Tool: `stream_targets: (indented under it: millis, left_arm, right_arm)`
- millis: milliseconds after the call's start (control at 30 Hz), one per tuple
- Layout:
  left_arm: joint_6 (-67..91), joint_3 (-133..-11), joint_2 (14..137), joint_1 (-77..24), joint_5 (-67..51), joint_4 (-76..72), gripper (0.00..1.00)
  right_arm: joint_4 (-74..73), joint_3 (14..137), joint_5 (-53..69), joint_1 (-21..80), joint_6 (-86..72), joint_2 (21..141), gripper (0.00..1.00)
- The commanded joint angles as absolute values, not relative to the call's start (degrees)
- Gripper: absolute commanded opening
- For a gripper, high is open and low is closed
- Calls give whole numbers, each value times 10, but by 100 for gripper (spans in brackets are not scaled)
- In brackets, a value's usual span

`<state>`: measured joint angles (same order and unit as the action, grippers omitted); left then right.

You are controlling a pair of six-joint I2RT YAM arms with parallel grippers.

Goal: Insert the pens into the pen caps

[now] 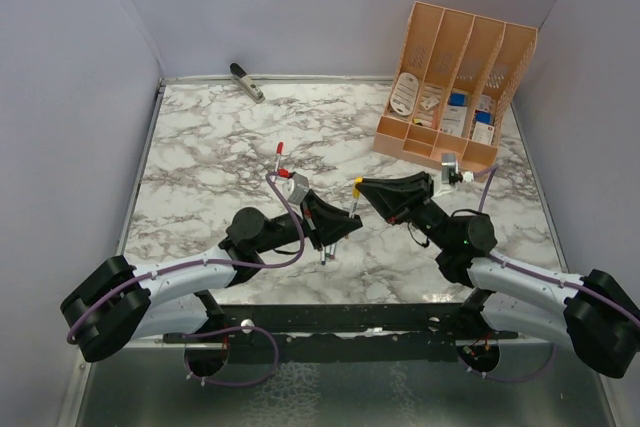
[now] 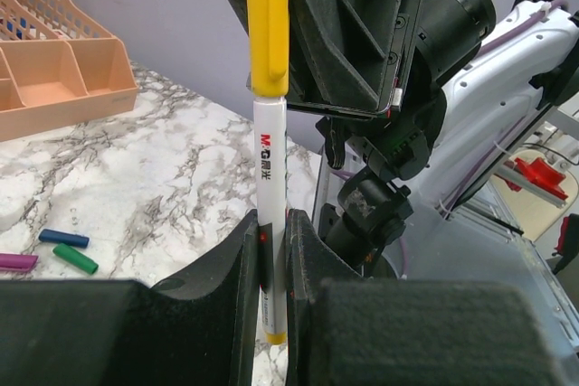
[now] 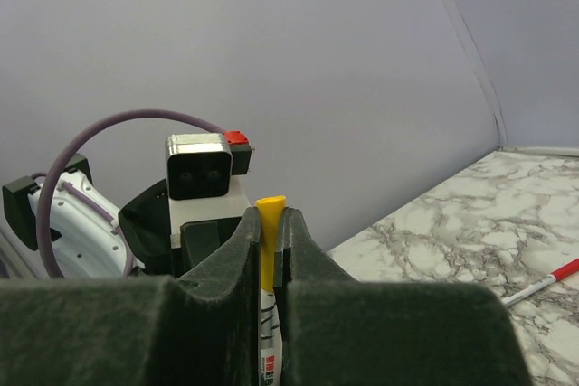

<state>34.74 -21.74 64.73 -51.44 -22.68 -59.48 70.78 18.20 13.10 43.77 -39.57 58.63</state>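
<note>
The white pen has its cap on, so my left gripper will next turn outward and down, lay it on clear marble (image 1: 302, 154) beside the red-ended pen and let it go.
My left gripper (image 1: 327, 228) (image 2: 271, 234) is shut on a white pen (image 2: 270, 164) with a yellow end, held upright above the table. A yellow cap (image 2: 268, 20) sits over the pen's top end. My right gripper (image 1: 363, 186) (image 3: 269, 223) is shut on that yellow cap (image 3: 268, 237), with the pen body (image 3: 272, 345) showing below it. In the top view the pen (image 1: 338, 227) runs between the two grippers. Blue (image 2: 63, 238), green (image 2: 74, 258) and purple (image 2: 16, 262) caps lie loose on the marble. Another pen (image 1: 278, 155) (image 3: 541, 283) with a red end lies on the table.
A peach desk organizer (image 1: 455, 67) (image 2: 54, 70) stands at the back right. A grey stapler-like tool (image 1: 247, 82) lies at the back left by the wall. Purple walls enclose the marble table (image 1: 220, 167) on three sides.
</note>
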Motion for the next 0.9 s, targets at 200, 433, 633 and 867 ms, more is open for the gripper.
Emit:
stream_targets:
  millis: [200, 433, 633, 867]
  left_arm:
    - [306, -244, 625, -512, -184, -631, 0]
    - [288, -258, 600, -499, -172, -609, 0]
    - [286, -265, 591, -492, -177, -609, 0]
    - [286, -266, 583, -489, -178, -612, 0]
  right_arm:
    - [629, 171, 167, 447, -396, 599, 1]
    - [597, 150, 158, 457, -393, 605, 1]
    - [572, 150, 158, 475, -374, 636, 1]
    - [578, 151, 146, 495, -367, 679, 1]
